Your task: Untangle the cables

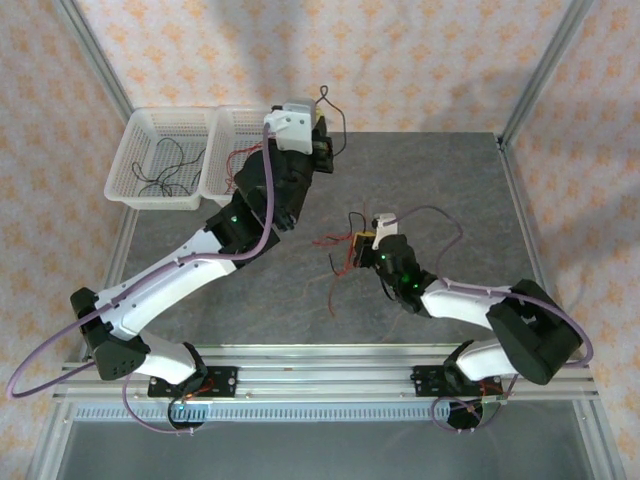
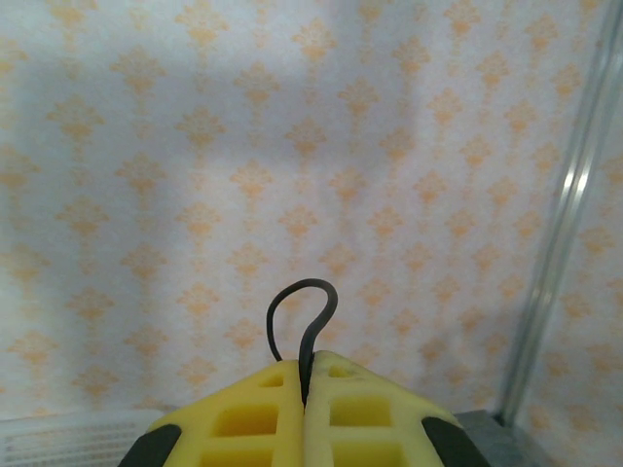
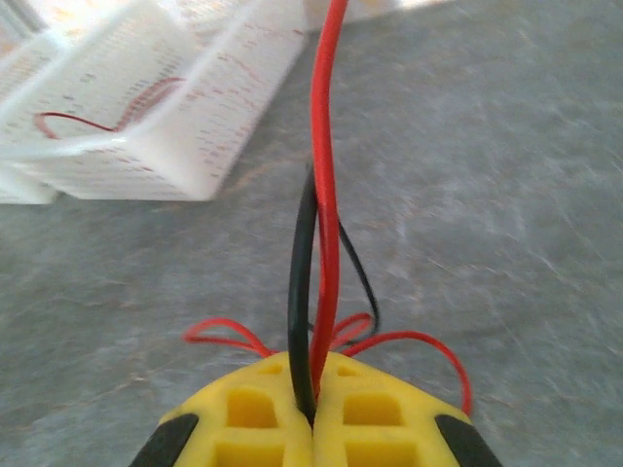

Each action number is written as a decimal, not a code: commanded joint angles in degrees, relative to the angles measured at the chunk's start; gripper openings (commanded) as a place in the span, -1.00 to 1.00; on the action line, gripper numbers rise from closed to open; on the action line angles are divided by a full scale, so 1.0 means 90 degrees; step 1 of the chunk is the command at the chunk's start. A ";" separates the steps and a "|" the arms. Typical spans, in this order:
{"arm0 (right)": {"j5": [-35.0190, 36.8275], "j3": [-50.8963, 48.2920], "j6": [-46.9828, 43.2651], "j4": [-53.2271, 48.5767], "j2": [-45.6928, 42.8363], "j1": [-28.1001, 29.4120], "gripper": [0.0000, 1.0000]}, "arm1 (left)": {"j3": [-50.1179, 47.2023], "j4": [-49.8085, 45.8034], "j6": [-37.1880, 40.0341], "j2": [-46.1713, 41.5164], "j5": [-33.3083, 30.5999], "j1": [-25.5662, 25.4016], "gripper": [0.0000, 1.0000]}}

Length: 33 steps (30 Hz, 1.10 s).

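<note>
My left gripper moves past the red wire's basket next, lowers into the black-wire basket (image 1: 162,160) and releases the black cable, because loose black wires lie there.
My left gripper (image 1: 321,120) is raised over the table's far edge, beside the baskets, and is shut on a thin black cable (image 1: 324,95). That cable loops up above the fingertips and trails down to the right. In the left wrist view the black cable's loop (image 2: 319,304) stands out of the closed yellow left gripper (image 2: 305,377). My right gripper (image 1: 359,244) sits low at mid-table on the tangle of red and black cables (image 1: 336,266). Its wrist view shows the right gripper (image 3: 313,379) shut on a red cable (image 3: 327,146) and a black cable (image 3: 302,272), with red loops lying on the table behind.
Two white mesh baskets stand at the back left. The left basket (image 1: 128,160) holds loose black wires. The right basket (image 1: 222,140) is partly hidden by my left arm; in the right wrist view this basket (image 3: 185,136) contains a red wire (image 3: 146,97). Aluminium frame posts stand at the table corners.
</note>
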 commanded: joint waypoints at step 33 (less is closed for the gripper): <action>0.0028 0.0885 0.1640 -0.4612 -0.0638 -0.0788 0.38 | 0.1218 -0.0978 -0.1110 0.2641 0.0188 0.5788 -1.00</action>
